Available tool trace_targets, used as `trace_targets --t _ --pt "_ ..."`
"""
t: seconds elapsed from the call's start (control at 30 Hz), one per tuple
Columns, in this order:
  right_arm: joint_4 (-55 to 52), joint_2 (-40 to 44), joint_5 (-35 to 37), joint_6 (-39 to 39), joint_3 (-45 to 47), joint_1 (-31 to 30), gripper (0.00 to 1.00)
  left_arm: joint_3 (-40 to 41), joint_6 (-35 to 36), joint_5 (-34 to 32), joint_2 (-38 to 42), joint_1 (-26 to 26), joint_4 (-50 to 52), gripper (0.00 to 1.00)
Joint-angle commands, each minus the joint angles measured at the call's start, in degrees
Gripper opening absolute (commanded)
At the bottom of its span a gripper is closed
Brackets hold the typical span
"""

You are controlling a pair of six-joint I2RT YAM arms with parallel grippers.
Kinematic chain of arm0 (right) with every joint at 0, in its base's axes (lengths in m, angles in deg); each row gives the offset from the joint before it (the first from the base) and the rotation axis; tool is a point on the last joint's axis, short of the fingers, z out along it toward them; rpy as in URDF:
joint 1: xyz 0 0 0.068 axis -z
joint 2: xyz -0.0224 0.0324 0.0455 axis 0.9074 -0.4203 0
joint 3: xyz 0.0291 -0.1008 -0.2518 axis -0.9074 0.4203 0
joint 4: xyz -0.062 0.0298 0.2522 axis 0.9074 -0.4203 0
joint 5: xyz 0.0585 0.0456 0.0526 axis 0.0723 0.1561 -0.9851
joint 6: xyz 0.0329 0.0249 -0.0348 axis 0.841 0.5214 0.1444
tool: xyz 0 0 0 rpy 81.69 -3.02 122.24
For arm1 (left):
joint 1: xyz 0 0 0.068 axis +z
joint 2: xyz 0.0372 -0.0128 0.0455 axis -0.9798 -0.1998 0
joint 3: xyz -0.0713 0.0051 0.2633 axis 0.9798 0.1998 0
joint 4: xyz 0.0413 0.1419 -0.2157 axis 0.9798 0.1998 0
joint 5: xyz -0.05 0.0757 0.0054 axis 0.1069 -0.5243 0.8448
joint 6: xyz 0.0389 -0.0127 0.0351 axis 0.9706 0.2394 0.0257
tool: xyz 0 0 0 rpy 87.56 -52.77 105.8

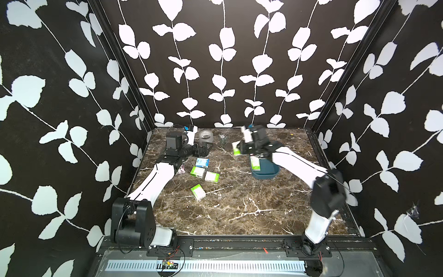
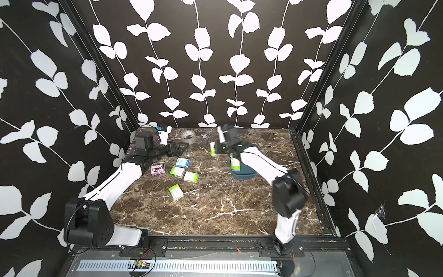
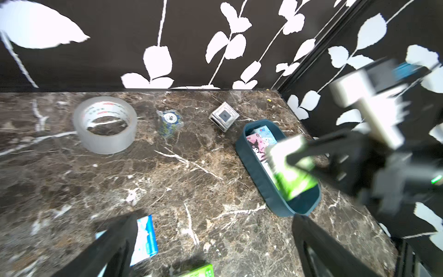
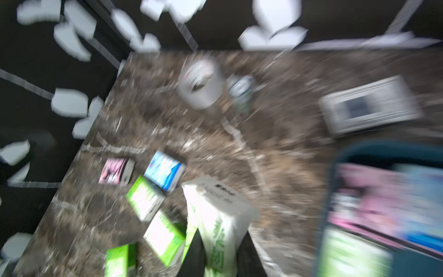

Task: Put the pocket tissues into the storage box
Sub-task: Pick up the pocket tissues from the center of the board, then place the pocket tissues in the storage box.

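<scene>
The bottom of the box is bare past the box's teal rim, beside the green pack (image 1: 255, 163). My right gripper will swing across next, go down there and release the tissues.
My right gripper (image 1: 239, 149) is shut on a green-and-white pack of pocket tissues (image 4: 220, 215), held in the air just left of the teal storage box (image 1: 266, 173). The box holds a green pack (image 1: 255, 163) and a pink cartoon pack (image 3: 257, 144). Loose packs lie left of centre: a blue one (image 1: 202, 162), three green ones (image 1: 198, 171) (image 1: 212, 177) (image 1: 198, 191) and a pink one (image 2: 158, 169). At the back left, my left gripper (image 3: 215, 219) stands open over bare marble, with the blue pack (image 3: 146, 237) beside one finger.
A clear tape roll (image 3: 105, 124), a small stack of chips (image 3: 169, 122) and a white packet with a grey square (image 3: 224, 116) stand along the back of the marble table. Patterned walls close in the back and both sides.
</scene>
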Motion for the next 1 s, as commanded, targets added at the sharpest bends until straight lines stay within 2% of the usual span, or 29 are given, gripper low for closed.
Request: trace_targets --t 0.0,0.1,0.27,0.43,0.67,0.7,0.97 --pt "-0.51 4.04 3.95 -2.25 7.33 3.5 0.06 -4.03 -0.03 2.45 -2.67 -3.41 -0.89 0.99" --pt "-2.49 7.14 5.17 -3.57 11.78 6.86 0.06 -6.38 -1.41 2.45 -5.85 -6.57 -2.38 0.99" --pt "-5.72 7.17 3.07 -7.14 13.24 11.66 0.06 -7.87 -4.28 2.16 -9.53 -10.6 -6.39 0.99" --pt "-7.07 4.1 0.56 -9.99 13.02 15.48 0.06 -8.08 -4.27 2.16 -11.31 -13.53 -6.1 0.99" --pt "-6.19 -1.67 -1.18 -10.98 12.14 16.21 0.06 -8.43 -5.76 2.16 -13.23 -16.36 -7.46 0.99" --pt "-5.72 -2.38 -1.35 -10.83 12.06 16.16 0.06 -8.74 -5.78 0.33 -13.57 -16.71 -7.48 0.99" --pt "-3.75 -7.09 -2.67 -9.88 9.91 16.21 0.06 -9.46 -6.29 -0.58 -14.64 -17.49 -8.16 0.99"
